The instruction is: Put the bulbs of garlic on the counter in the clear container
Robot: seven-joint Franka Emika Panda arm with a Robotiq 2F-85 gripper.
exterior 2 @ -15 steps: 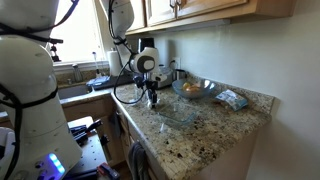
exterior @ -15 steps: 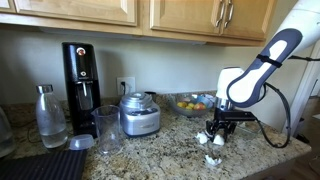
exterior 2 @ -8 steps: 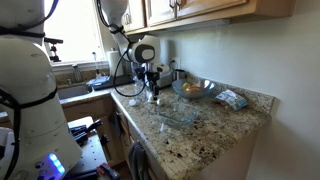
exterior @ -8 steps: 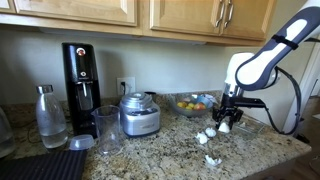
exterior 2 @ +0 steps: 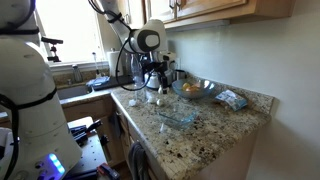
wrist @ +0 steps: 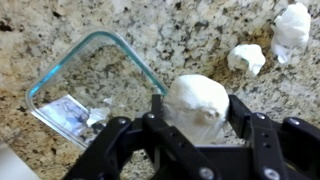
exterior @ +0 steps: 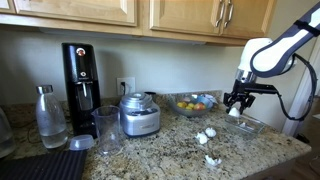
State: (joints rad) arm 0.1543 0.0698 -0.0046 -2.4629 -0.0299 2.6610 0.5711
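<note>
My gripper shifts to the left in the wrist view over the clear container (exterior: 243,124) (wrist: 98,88) next, then lowers the bulb inside, as it still hangs beside the container's rim.
My gripper (wrist: 197,118) is shut on a white bulb of garlic (wrist: 197,103) and holds it in the air just beside the clear container (wrist: 92,80), which lies on the granite counter (wrist: 190,30). Two more bulbs of garlic (wrist: 247,57) (wrist: 293,25) lie on the counter beyond. In an exterior view the gripper (exterior: 236,106) hangs over the near end of the container (exterior: 250,125), with loose garlic bulbs (exterior: 205,136) (exterior: 213,160) on the counter. It also shows in an exterior view (exterior 2: 160,90) above the container (exterior 2: 178,113).
A round glass bowl of fruit (exterior: 192,102) stands behind the container. A food processor (exterior: 139,113), a tall clear cup (exterior: 107,128), a soda maker (exterior: 81,78) and a bottle (exterior: 48,115) line the back. A packet (exterior 2: 232,98) lies near the wall; a sink (exterior 2: 75,90) adjoins the counter.
My gripper has risen from the counter with a garlic bulb in it and carried it sideways from the loose bulbs to the clear container.
</note>
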